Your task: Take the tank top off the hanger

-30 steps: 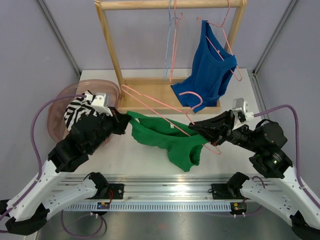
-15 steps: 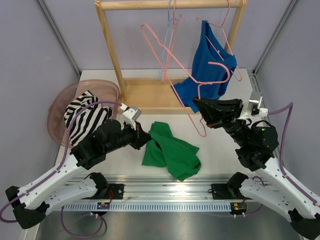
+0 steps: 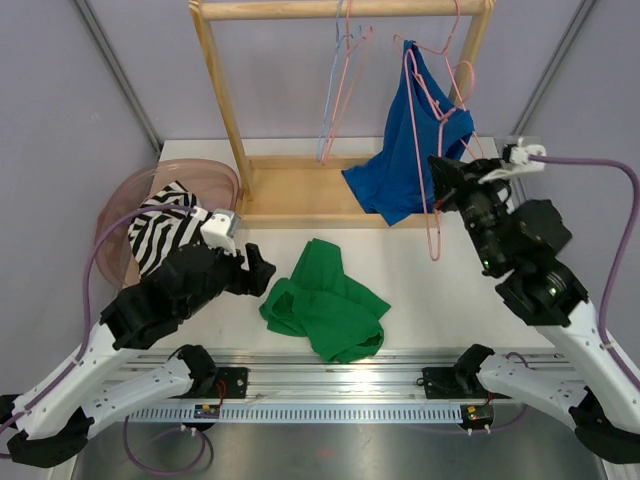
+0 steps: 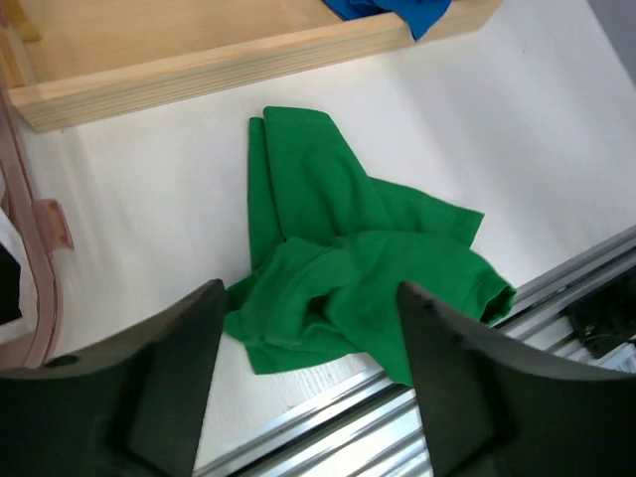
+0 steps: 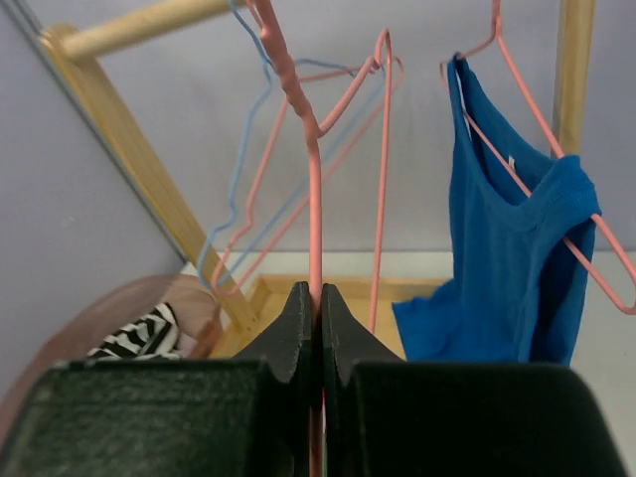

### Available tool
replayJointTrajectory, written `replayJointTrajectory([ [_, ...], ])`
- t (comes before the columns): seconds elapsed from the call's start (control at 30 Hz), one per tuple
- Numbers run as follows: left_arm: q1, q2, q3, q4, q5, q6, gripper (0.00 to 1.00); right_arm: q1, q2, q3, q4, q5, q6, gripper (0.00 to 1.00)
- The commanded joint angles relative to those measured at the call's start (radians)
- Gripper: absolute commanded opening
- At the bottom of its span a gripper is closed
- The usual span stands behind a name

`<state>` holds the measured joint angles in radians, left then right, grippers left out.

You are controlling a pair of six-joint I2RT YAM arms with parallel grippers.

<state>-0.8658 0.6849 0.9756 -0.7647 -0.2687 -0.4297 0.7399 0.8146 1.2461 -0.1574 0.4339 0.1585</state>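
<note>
My right gripper should move outward next to let go of the pink hanger's wire at the top bar beside the bare hangers, because they hang to its left in the top view.
The green tank top (image 3: 325, 310) lies crumpled on the table, free of any hanger, and shows in the left wrist view (image 4: 348, 258) too. My left gripper (image 3: 264, 272) is open just left of it, its jaws (image 4: 308, 293) spread wide above the cloth and holding nothing. High at the right, my right gripper (image 3: 441, 178) is shut on the wire of a bare pink hanger (image 3: 431, 235). That hanger (image 5: 314, 189) rises between the pressed jaws (image 5: 319, 290) toward the rack's top rail.
The wooden rack (image 3: 225, 110) holds a blue tank top (image 3: 415, 150) on a pink hanger, plus bare blue and pink hangers (image 3: 335, 90). A pink basin (image 3: 125, 195) with a zebra-striped garment (image 3: 165, 230) stands at the left. A metal rail (image 3: 330, 395) runs along the near edge.
My left gripper lowered the green tank top onto the table, then opened and let it go. My right gripper carried the bare pink hanger up toward the rack.
</note>
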Motion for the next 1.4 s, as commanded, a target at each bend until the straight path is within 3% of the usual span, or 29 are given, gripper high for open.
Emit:
replayJointTrajectory([
  [0.0, 0.001, -0.041, 0.071, -0.060, -0.064, 0.025, 0.80, 0.003, 0.127, 0.105, -0.123, 0.120, -0.039, 0.00],
  [0.1, 0.001, -0.077, 0.074, -0.091, -0.067, 0.057, 0.99, 0.000, 0.234, 0.222, -0.140, 0.141, -0.072, 0.00],
  [0.57, 0.001, -0.189, -0.075, -0.007, -0.092, 0.095, 0.99, -0.217, 0.695, 0.758, -0.252, -0.099, -0.042, 0.00],
  [0.93, 0.002, -0.194, -0.087, -0.004, -0.112, 0.098, 0.99, -0.231, 1.084, 1.226, -0.416, -0.121, -0.014, 0.00],
  [1.37, 0.019, -0.179, -0.087, 0.004, -0.106, 0.103, 0.99, -0.154, 1.156, 1.216, -0.401, -0.135, 0.010, 0.00],
])
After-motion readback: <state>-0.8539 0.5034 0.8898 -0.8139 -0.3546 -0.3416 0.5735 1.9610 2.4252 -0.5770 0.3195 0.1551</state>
